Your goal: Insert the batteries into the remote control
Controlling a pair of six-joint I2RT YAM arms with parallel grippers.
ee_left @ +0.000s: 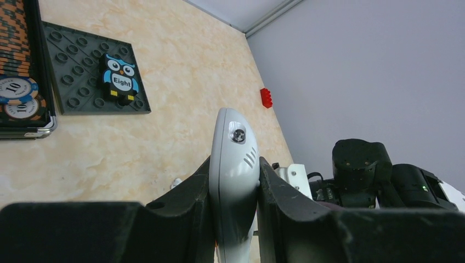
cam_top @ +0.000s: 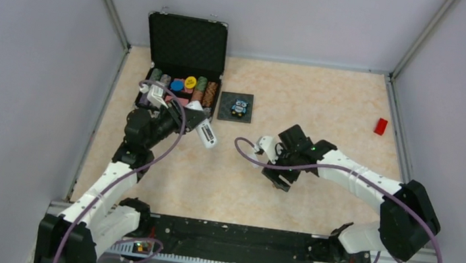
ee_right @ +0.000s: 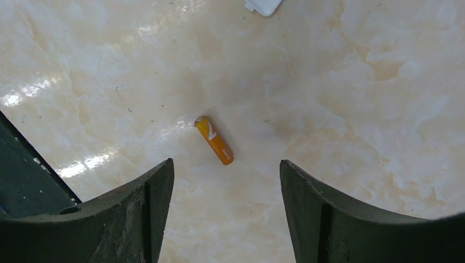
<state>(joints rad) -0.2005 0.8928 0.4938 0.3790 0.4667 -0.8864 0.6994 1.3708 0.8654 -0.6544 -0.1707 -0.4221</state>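
Observation:
My right gripper is open and will next go straight down onto the orange battery, then draw its fingers in around the battery's sides.
My left gripper [cam_top: 195, 119] is shut on the remote control [cam_top: 206, 133], a slim white bar held off the table just in front of the open case's right corner. In the left wrist view both fingers press the remote control's [ee_left: 234, 148] sides and its rounded end sticks out past my left gripper [ee_left: 234, 164]. One orange battery [ee_right: 214, 140] lies flat on the marbled table. My right gripper [ee_right: 226, 163] hangs above it, open and empty, with the battery just beyond the gap between the fingertips. The top view shows my right gripper [cam_top: 281, 176] at the table's middle, covering the battery. No dark battery shows.
An open black case [cam_top: 187, 44] with poker chips stands at the back left. Beside it lies a dark tile with an owl [cam_top: 236, 107]. A small red block [cam_top: 380, 126] sits at the far right. A small white piece [ee_right: 263, 5] lies beyond the battery. Grey walls enclose the table.

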